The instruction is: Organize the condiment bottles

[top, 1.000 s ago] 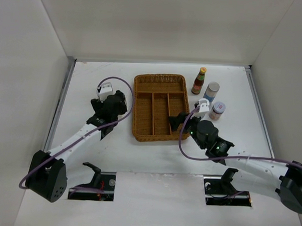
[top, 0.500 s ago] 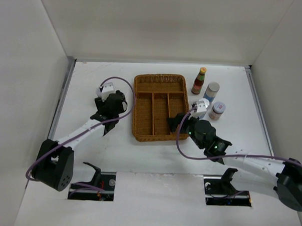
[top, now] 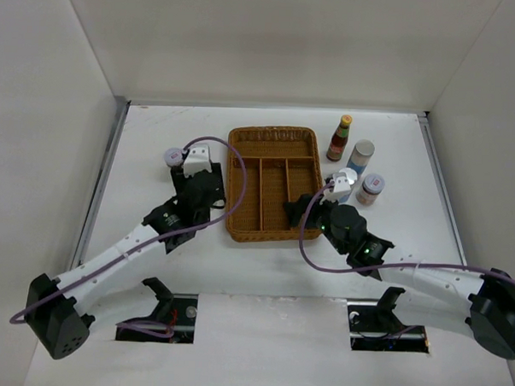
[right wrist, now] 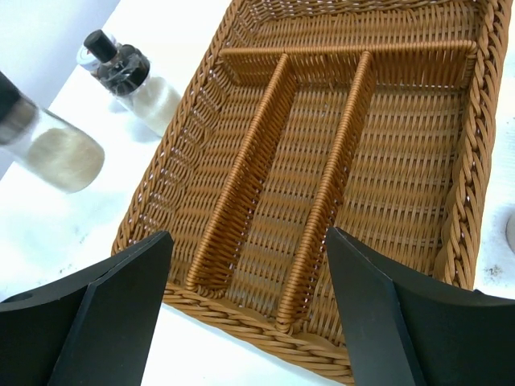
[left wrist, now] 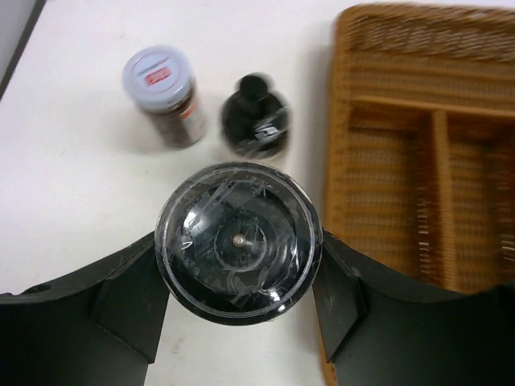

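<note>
The left gripper next needs to move outward over the cross compartment of the wicker tray and go down to release, because that space is outward and to the gripper's right in the top view.
My left gripper is shut on a dark-capped jar, seen from above with a finger pressed on each side. Just beyond it stand a lilac-lidded jar and a small dark bottle, both left of the wicker tray. From above, the left gripper sits beside the tray's left rim, near the lilac-lidded jar. My right gripper is open with nothing in it, over the tray's near edge. A red sauce bottle, a blue-labelled cylinder and a shaker stand right of the tray.
The tray has three long compartments and one cross compartment at the far end, all bare. Two glass jars show past its left rim in the right wrist view. White walls enclose the table on three sides.
My left gripper has shut on the dark-capped jar and shifted right toward the tray, uncovering the lilac-lidded jar. The right gripper has edged slightly left over the tray's near edge.
</note>
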Motion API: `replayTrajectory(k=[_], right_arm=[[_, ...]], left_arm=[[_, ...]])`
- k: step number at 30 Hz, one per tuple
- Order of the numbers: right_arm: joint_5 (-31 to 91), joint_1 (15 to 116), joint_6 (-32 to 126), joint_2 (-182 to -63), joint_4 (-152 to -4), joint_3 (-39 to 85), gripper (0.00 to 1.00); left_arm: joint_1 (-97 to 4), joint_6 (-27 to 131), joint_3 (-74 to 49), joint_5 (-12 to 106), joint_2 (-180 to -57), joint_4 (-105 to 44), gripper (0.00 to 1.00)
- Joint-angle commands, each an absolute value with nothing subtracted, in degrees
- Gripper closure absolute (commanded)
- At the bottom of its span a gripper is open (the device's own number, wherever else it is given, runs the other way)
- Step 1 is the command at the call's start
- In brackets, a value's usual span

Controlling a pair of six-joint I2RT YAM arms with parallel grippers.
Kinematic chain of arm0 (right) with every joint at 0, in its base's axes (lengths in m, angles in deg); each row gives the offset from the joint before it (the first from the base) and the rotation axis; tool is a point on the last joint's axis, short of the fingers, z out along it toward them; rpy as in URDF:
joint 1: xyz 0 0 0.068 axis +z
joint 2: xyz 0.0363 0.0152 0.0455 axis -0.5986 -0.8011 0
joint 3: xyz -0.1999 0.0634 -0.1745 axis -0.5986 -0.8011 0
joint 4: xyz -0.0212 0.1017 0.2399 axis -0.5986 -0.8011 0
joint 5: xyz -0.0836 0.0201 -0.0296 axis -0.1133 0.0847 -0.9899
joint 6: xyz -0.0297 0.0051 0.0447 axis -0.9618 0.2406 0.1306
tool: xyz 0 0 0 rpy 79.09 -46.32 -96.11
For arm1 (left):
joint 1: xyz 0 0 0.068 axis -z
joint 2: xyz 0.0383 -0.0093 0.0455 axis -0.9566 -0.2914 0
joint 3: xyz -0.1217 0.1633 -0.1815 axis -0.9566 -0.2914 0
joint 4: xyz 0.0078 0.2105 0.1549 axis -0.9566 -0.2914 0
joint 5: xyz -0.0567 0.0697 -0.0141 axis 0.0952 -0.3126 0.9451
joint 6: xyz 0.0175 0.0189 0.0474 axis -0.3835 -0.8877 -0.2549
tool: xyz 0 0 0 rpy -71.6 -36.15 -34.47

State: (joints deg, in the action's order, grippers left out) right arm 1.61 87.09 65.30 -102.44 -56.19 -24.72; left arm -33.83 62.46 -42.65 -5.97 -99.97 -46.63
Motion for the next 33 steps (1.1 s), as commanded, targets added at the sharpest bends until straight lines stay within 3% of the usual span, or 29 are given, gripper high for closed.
replayTrajectory(k=[1,10,17,25,29,33], right_arm=[[2.3,87.5,65.2,-101.1,-52.8,-24.3,0.16],[2.0,87.3,65.6,-98.5,-53.8,-25.4,0.16],[1.3,86.2,66.0,-96.5,-54.0,-26.5,0.17],[1.6,86.1,66.0,-96.8,-53.8,-26.5,0.16],[1.4,85.7,66.0,-96.4,-53.6,-26.7,0.15],[1.3,85.4,66.0,-96.8,-53.5,-26.7,0.11]], left_arm=[[-30.0,62.3,-33.1,-8.0,-100.6,-44.7,0.7],[-35.6,57.8,-14.5,3.6,-126.0,-27.1,0.7],[-42.1,57.4,0.7,9.4,-145.5,-24.3,0.7],[-43.9,57.3,2.4,13.5,-154.7,-19.7,0.69],[-43.6,57.6,-2.7,12.4,-155.4,-17.3,0.57],[-42.6,57.6,-6.3,10.6,-154.6,-15.4,0.26]])
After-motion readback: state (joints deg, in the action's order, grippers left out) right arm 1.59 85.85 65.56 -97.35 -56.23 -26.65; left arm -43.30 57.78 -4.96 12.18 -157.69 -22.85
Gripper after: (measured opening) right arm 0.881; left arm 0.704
